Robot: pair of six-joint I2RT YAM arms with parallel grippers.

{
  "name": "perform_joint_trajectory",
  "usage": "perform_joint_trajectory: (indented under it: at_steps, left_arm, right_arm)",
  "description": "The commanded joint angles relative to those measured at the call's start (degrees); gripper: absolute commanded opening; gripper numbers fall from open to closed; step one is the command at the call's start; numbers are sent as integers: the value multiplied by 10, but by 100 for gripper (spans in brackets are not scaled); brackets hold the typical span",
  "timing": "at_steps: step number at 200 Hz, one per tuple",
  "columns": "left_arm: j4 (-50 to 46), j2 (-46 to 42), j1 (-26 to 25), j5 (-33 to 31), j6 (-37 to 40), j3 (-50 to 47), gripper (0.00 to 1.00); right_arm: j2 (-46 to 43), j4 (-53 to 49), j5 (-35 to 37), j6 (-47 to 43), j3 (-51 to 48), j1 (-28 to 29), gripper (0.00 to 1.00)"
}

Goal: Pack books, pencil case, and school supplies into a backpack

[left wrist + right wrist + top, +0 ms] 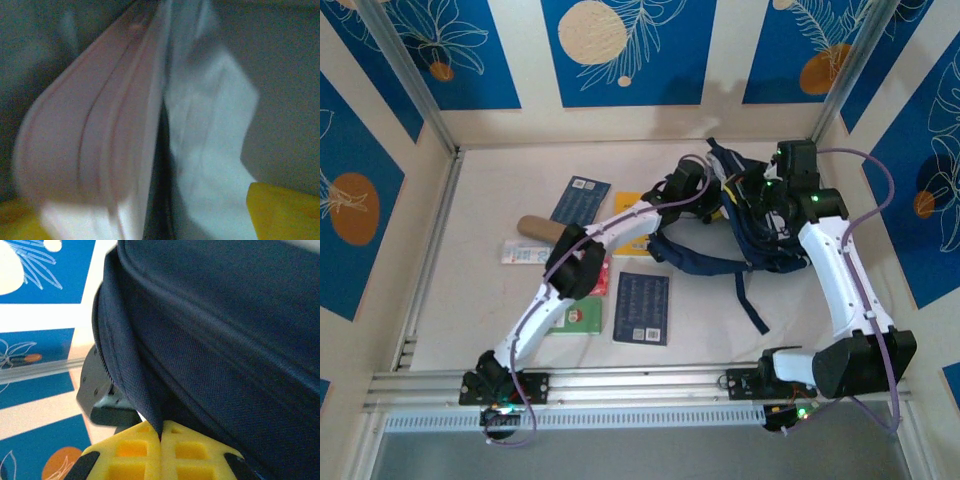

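Note:
My right gripper holds the fold of the backpack's fabric, so next it lowers and then opens to let go of that fold.
The navy backpack (760,225) lies at the back right with its straps trailing toward the front. My right gripper (778,185) (161,432) is shut on a fold of the backpack's fabric (225,340) at its rim. My left gripper (692,185) (150,220) is at the backpack's mouth; its yellow fingers (282,210) stand wide apart, with a blurred pink case (200,150) loose between them. Two navy books (580,200) (642,307) and a yellow-orange book (627,200) lie on the table. The tan pencil case (533,227), white piece (525,253), red packet (603,277) and green box (578,316) lie at the left.
Blue-and-cream walls close in the table on three sides. A metal rail (640,385) carries both arm bases along the near edge. The left arm (570,270) stretches over the red packet and part of the yellow-orange book.

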Motion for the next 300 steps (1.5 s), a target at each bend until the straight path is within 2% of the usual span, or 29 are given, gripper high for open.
perform_joint_trajectory:
  at_steps: [1,26,47,81,108,122,142,173,206,225,233,250,267,281,300]
  left_arm:
    - [20,-120,3,33,72,-108,86]
    - [-10,-201,1,45,129,-220,87]
    - [-18,-276,4,33,160,-299,87]
    - [-91,-362,9,-6,219,-334,82]
    - [-173,-450,9,-63,289,-374,77]
    - [-214,-501,12,-90,306,-402,74]
    - [-295,-560,14,-126,338,-428,77]
    - [-415,-641,20,-183,383,-482,82]
    - [-501,-717,56,-252,376,-563,88]
    - [-517,-756,95,-250,363,-619,90]
    - [-522,-770,113,-252,353,-643,90]
    - [-542,-783,149,-266,332,-681,91]
    - [-536,-789,175,-267,326,-715,91]
    - [-520,-795,193,-268,319,-749,91]
    - [-490,-799,220,-261,305,-790,89]
  right_arm:
    - [-41,34,38,-1,-22,-25,0]
    - [-48,76,39,28,-58,-48,0]
    - [-40,75,55,10,-58,-57,0]
    - [-34,1,176,-44,-39,-58,0]
    - [-21,-34,237,-94,-26,-41,0]
    - [-21,-32,271,-112,-35,-2,5]
    - [-21,-28,290,-108,-71,47,7]
    - [-27,-6,267,-112,-141,95,8]
    - [-45,-8,250,-135,-195,148,12]
    - [-50,-29,236,-155,-203,164,21]
    - [-49,-46,243,-168,-199,176,29]
    - [-37,-121,326,-187,-170,228,49]
    - [-32,-147,371,-217,-150,294,54]
    - [-33,-116,329,-252,-147,346,54]
    - [-6,-39,183,-273,-148,391,51]
